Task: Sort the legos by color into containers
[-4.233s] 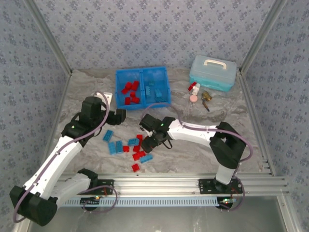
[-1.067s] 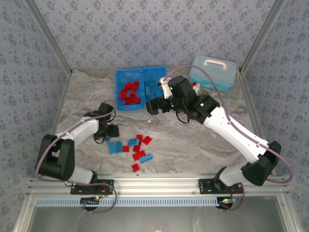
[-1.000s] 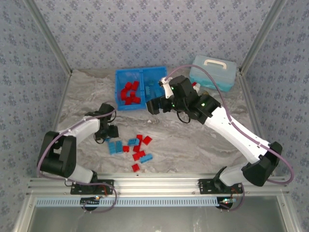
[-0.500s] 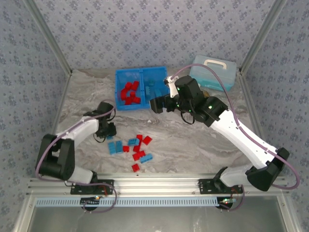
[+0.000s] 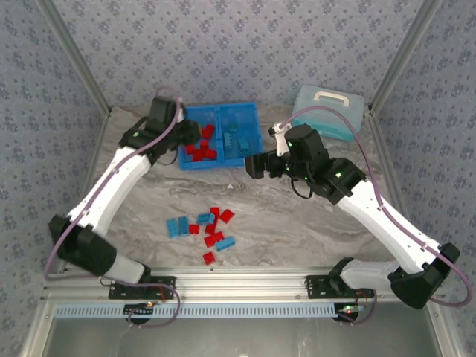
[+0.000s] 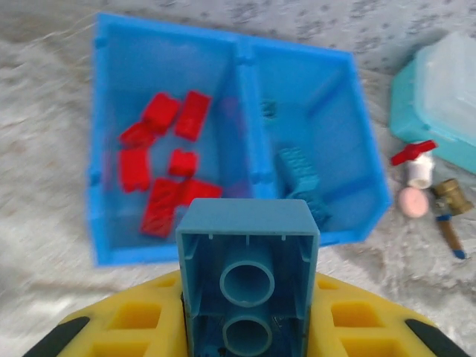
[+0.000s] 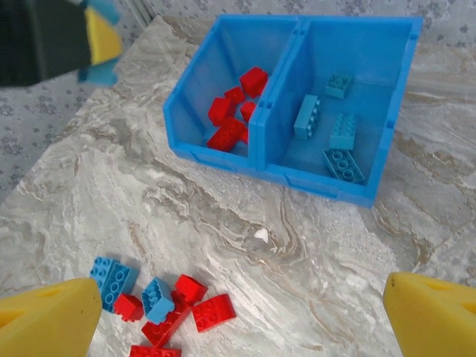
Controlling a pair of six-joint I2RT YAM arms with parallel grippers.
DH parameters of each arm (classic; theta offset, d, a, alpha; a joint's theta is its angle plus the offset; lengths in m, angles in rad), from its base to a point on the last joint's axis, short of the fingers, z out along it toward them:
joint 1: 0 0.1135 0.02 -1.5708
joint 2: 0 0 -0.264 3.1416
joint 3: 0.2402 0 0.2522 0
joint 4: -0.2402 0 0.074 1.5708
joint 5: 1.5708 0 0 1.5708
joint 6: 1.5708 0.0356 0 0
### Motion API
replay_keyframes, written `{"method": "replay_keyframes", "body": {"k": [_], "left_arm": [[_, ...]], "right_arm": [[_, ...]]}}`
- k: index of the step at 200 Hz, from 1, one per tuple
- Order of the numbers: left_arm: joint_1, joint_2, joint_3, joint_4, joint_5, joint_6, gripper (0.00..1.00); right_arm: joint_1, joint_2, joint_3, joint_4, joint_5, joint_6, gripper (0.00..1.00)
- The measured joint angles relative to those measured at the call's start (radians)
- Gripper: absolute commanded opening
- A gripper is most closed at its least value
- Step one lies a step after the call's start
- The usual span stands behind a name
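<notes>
The container past the divider has blue legos in it, so I will move my left gripper over the divider, lower it into that container and let go of the lego.
My left gripper is shut on a light blue lego, its hollow underside facing the left wrist camera between the yellow fingers. It hovers at the near left side of the blue tray, whose left container holds red legos and whose right container holds blue legos. My right gripper stands open just right of the tray's front corner, with nothing between its fingertips. Loose red and blue legos lie on the table nearer the arms.
A pale blue lidded case stands at the back right. Small red, white, pink and brass items lie between it and the tray. Patterned walls enclose the table; an aluminium rail runs along the near edge.
My left gripper shut on a blue lego at the pile, then rose and swung back to the tray. The right arm rose from the pile toward the tray's front right corner, still open.
</notes>
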Motion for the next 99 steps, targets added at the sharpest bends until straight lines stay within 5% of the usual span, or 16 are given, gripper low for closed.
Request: {"method": "replay_keyframes", "body": {"k": [64,99], "left_arm": [[-0.119,0.540,0.518,-0.081,-0.046,0.032,0.18],[-0.121,0.808,0.827,-0.162,-0.071,0.039,0.29]], "right_arm": [[-0.021,-0.130,-0.077,-0.045,0.027,0.026,1.00],[-0.035,-0.188,-0.100,-0.064,0.039,0.041,1.00]]}}
